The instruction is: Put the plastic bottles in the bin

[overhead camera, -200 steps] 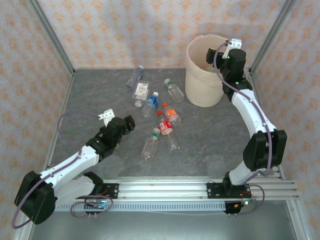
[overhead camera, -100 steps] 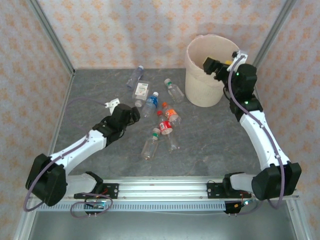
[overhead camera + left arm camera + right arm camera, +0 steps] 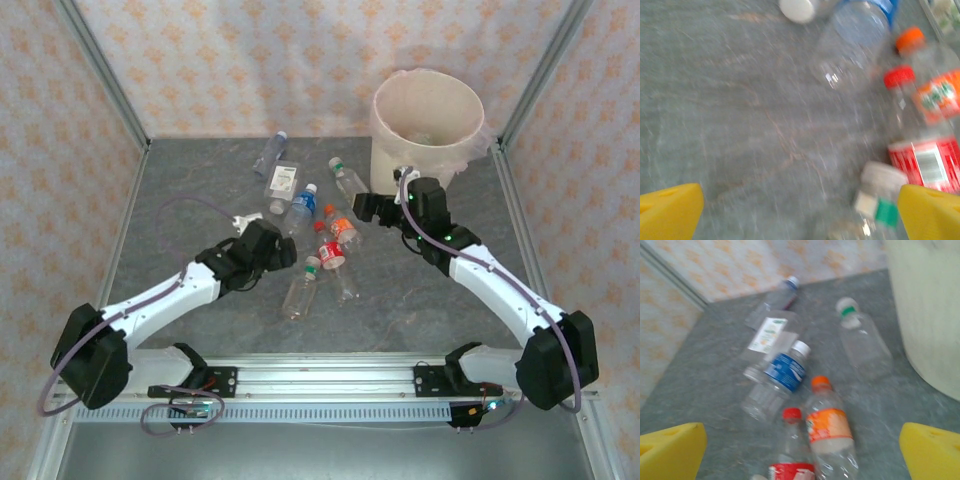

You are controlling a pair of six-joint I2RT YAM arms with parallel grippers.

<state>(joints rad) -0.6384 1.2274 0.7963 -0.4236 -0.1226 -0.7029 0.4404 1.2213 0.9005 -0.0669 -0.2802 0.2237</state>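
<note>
The clear body of the green-label bottle lies below my left gripper, nearer my base, so the gripper draws back and lowers onto that body next.
Several plastic bottles lie in a loose cluster mid-table. Among them are an orange-label one (image 3: 343, 229) (image 3: 829, 429), a red-label one (image 3: 328, 250) (image 3: 925, 162), a blue-label one (image 3: 302, 205) (image 3: 783, 372) and a green-capped clear one (image 3: 348, 180) (image 3: 858, 337). The cream bin (image 3: 400, 165) (image 3: 930, 315) stands at the back right. My left gripper (image 3: 283, 252) (image 3: 800, 215) is open, low over bare table just left of a white-capped, green-label bottle (image 3: 302, 288) (image 3: 879, 199). My right gripper (image 3: 368, 208) (image 3: 800, 452) is open above the orange-label and red-label bottles, holding nothing.
Metal frame posts (image 3: 100, 70) and patterned walls close in the grey table (image 3: 190, 190) on three sides. A white-label bottle (image 3: 282, 182) and a blue-capped clear one (image 3: 270, 152) lie nearer the back wall. An aluminium rail (image 3: 330, 375) runs along the near edge.
My right arm swung down from over the bin to the bottle cluster. My left gripper moved right, closer to the bottles.
</note>
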